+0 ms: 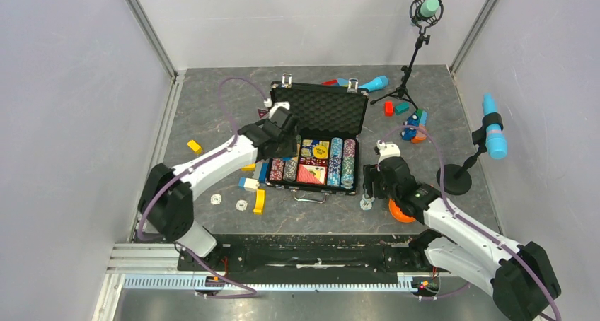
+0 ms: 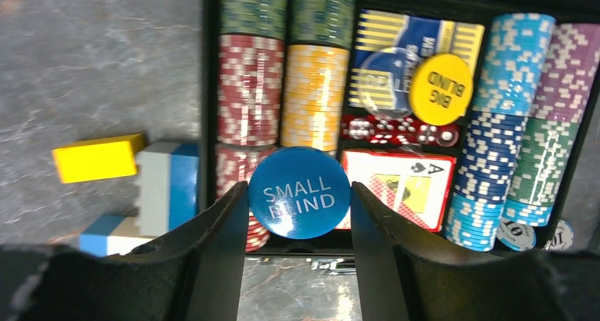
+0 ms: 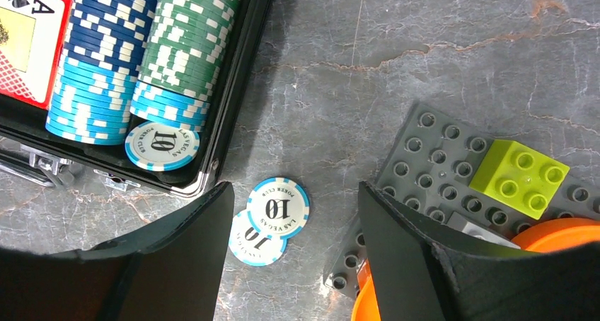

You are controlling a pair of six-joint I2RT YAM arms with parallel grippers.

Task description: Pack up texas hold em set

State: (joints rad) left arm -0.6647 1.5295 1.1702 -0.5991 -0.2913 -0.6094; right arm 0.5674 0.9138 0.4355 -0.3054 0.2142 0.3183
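Note:
The Big Blind button is already on the striped blue-and-yellow pack, so my left gripper will next bring the Small Blind button down onto the pack [image 1: 308, 149] [image 2: 388, 68] beside it.
The black case [image 1: 327, 109] lies open, foam lid up, with rows of chips [image 2: 310, 95], a card deck [image 2: 410, 190] and a yellow Big Blind button [image 2: 440, 89] inside. My left gripper [image 2: 298, 188] hangs over the case's near left part, shut on a blue Small Blind button [image 2: 299, 194] pinched by its edges. The right gripper [image 3: 293, 190] is open just right of the case [image 3: 233, 80]. Below it, two light-blue 10 chips [image 3: 277, 206] lie overlapping on the table, with nothing between the fingers.
A grey studded plate [image 3: 439, 158] with a lime brick [image 3: 520, 176] and an orange piece [image 3: 566, 232] lies under the right finger. Yellow [image 2: 95, 157] and blue-white blocks [image 2: 166, 187] sit left of the case. Two loose chips [image 1: 216, 199] lie near left. Microphone stands [image 1: 453, 179] are at right.

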